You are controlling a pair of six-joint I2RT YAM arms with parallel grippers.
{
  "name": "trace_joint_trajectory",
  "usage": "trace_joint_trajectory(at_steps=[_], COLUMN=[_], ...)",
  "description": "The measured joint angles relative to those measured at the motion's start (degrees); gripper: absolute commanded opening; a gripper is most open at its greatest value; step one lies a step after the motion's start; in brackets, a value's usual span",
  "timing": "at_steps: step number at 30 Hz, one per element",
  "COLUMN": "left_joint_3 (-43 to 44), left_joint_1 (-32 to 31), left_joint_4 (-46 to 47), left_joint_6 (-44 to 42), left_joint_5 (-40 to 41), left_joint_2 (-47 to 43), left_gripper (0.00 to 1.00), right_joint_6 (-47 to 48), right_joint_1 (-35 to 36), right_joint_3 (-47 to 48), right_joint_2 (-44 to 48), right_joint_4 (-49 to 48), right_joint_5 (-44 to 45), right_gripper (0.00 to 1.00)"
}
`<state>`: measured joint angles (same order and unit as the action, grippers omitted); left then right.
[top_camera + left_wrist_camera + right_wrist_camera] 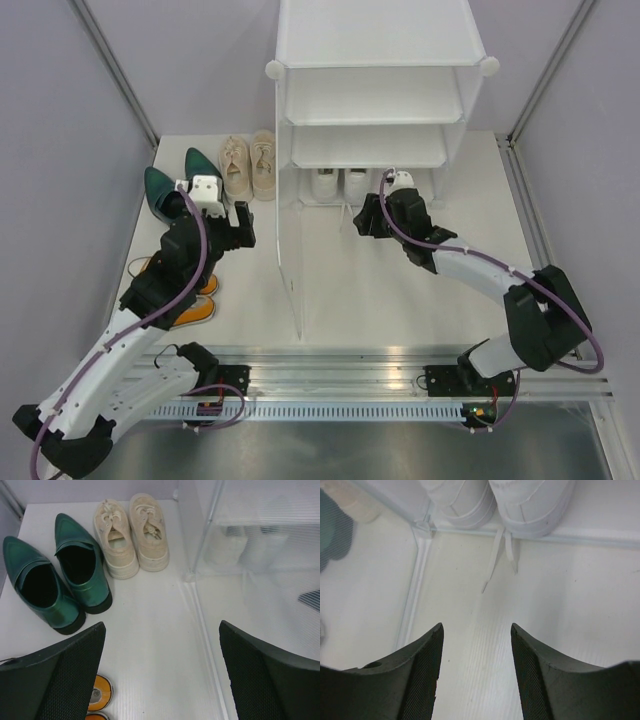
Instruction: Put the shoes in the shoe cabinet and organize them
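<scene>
The green loafers stand close together, so my left gripper will next move open to the left in the top view, outward and down, astride their adjoining sides.
The shoe cabinet (375, 90) stands at the back centre. A pair of white sneakers (340, 183) (495, 500) sits on its lowest tier, with a lace (495, 555) trailing over the front lip. My right gripper (375, 210) (476, 627) hovers open just in front of them, holding nothing. Left of the cabinet stand dark green loafers (170, 185) (60, 580) and cream sneakers (250, 165) (132, 532). Orange sneakers (195, 300) (97, 692) lie partly under my left arm. My left gripper (238, 222) (161, 627) is wide open over bare table.
The cabinet's translucent left side panel (290, 260) (260, 555) reaches forward between the two arms. Grey walls close in the white table (400, 290) on the left, right and back. A metal rail (340, 375) carrying the arm bases runs along the near edge.
</scene>
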<state>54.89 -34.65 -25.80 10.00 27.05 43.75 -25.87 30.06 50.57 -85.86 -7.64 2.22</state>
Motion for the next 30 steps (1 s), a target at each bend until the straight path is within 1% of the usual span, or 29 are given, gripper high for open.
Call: trace_joint_trajectory(at_steps=[3, 6, 11, 12, 14, 18, 22, 26, 30], left_joint_3=[0.00, 0.00, 0.72, 1.14, 2.51, 7.45, 16.57, 23.58, 26.12], left_joint_1=[1.40, 4.94, 17.31, 21.16, 24.28, 26.38, 28.33, 33.22, 39.30], left_joint_4=[-0.92, -1.97, -3.08, -3.37, -4.31, -5.42, -6.08, -6.21, -6.27], left_joint_6=[1.14, 2.62, 6.32, 7.15, 8.17, 9.07, 9.11, 9.46, 10.16], left_joint_5=[2.38, 2.91, -1.31, -2.54, -4.72, -6.88, -8.37, -13.09, -17.44], left_joint_2=[1.68, 4.04, 9.62, 11.26, 14.08, 19.69, 27.69, 36.44, 43.87], left_gripper=[0.99, 1.00, 1.00, 0.99, 0.99, 1.00, 1.00, 0.99, 0.98], right_joint_6=[-1.05, -1.77, -1.99, -1.99, -1.97, -1.60, -1.14, -1.14, -1.20], right_joint_1=[1.81, 3.63, 4.33, 4.33, 4.31, 4.33, 4.31, 4.31, 4.31], right_joint_3=[-5.09, -9.42, -13.05, -13.60, -14.40, -15.87, -17.70, -18.91, -19.56], right_joint_2=[6.23, 12.22, 17.88, 18.67, 19.82, 21.51, 22.60, 22.88, 23.06], right_joint_4=[0.72, 2.01, 3.87, 4.22, 4.81, 5.38, 5.57, 5.44, 5.40], right_joint_5=[-0.11, -0.46, -1.16, -1.25, -1.38, -2.54, -3.06, -4.20, -5.05], right_gripper=[0.61, 0.61, 0.62, 0.62, 0.62, 0.63, 0.63, 0.63, 0.63])
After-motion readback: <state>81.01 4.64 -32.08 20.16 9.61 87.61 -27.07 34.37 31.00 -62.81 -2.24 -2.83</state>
